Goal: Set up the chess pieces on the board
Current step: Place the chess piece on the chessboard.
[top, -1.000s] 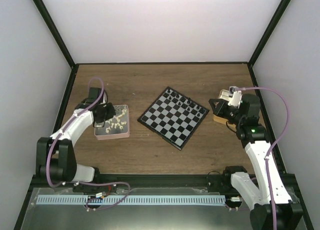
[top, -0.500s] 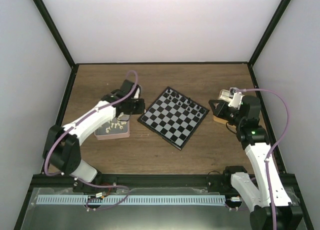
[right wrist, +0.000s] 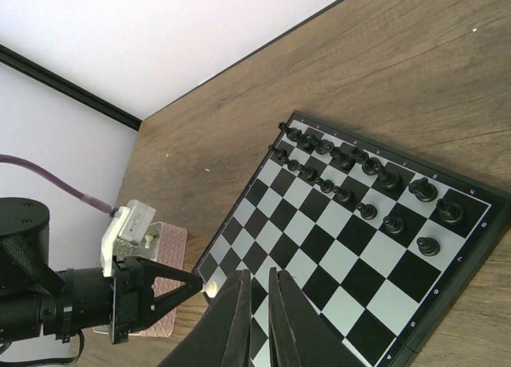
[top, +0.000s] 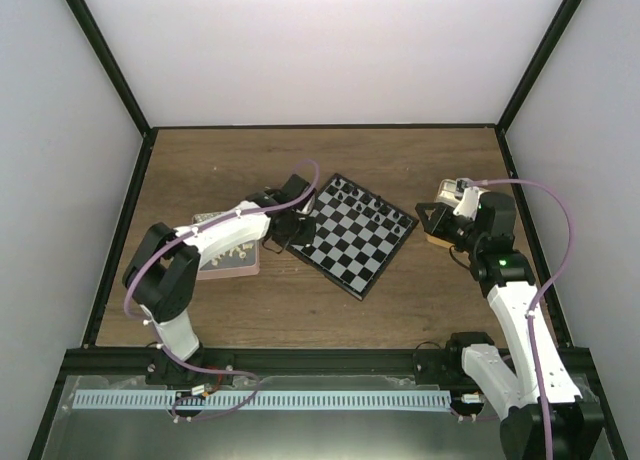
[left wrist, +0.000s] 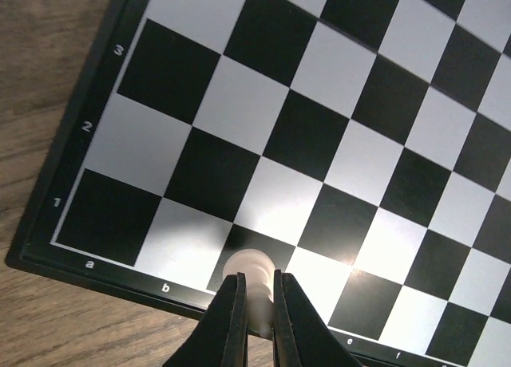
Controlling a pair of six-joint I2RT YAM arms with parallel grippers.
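Observation:
My left gripper should move down to set the cream-white piece on the dark first-row square past b and let it go, since the piece's base hangs over that square.
The board lies turned like a diamond at mid-table. Two rows of black chess pieces stand along its far right edge, also visible in the right wrist view. My left gripper hangs over the board's left corner, shut on a cream-white piece above a dark first-row square. The right wrist view shows that gripper's tip at the corner. My right gripper is shut on nothing, off the board's right side.
A pink tray sits left of the board, partly under my left arm, with a cream piece in it. A tan box stands below my right gripper. Black frame posts and white walls enclose the table.
My left arm has swung right from above the pink tray to the board's left corner, carrying the cream-white piece. The right arm has barely moved.

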